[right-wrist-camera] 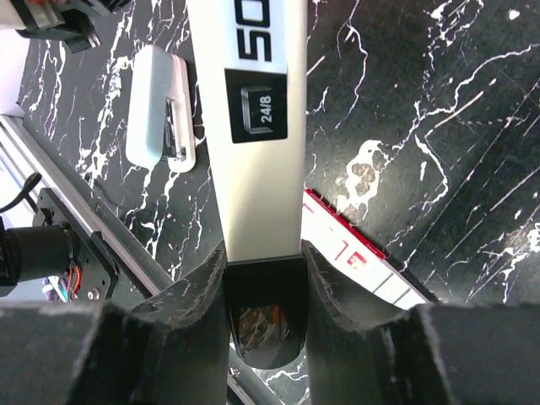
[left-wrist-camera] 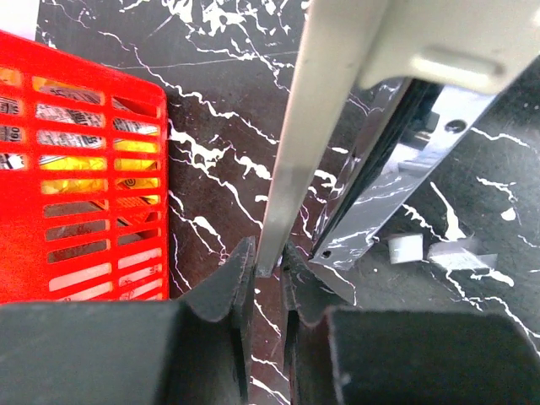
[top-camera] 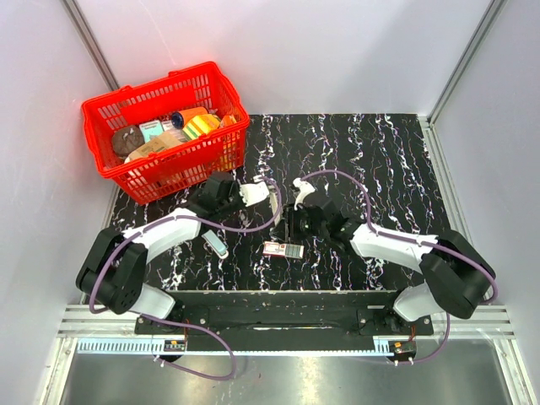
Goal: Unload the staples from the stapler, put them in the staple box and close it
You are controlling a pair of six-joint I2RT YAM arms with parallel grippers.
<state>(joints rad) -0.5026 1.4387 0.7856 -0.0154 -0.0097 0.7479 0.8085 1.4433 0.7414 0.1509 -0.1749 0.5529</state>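
The bare tabletop beyond the red-and-white box [top-camera: 288, 174] is clear. My right gripper needs to move the stapler outward and down next and let go of it there.
The stapler [top-camera: 282, 211] is held above the table between both grippers, with its two arms hinged apart. My right gripper [right-wrist-camera: 264, 261] is shut on its black end, below the pale top face [right-wrist-camera: 253, 126] printed "24/8"; it also shows in the top view [top-camera: 301, 223]. My left gripper [left-wrist-camera: 268, 261] is shut on the tip of the pale, thin arm [left-wrist-camera: 308, 126]; it also shows in the top view [top-camera: 267, 198]. The silvery metal channel [left-wrist-camera: 380, 194] with its black part hangs open beside that arm. No staples are clearly visible.
A red basket [top-camera: 126, 173] of groceries stands at the back left, close to my left gripper [left-wrist-camera: 84, 253]. A pale blue-white bar [right-wrist-camera: 160, 105] and a red-and-white box [right-wrist-camera: 363, 261] lie on the black marbled table near the front. Small white bits [left-wrist-camera: 405, 249] lie on the table.
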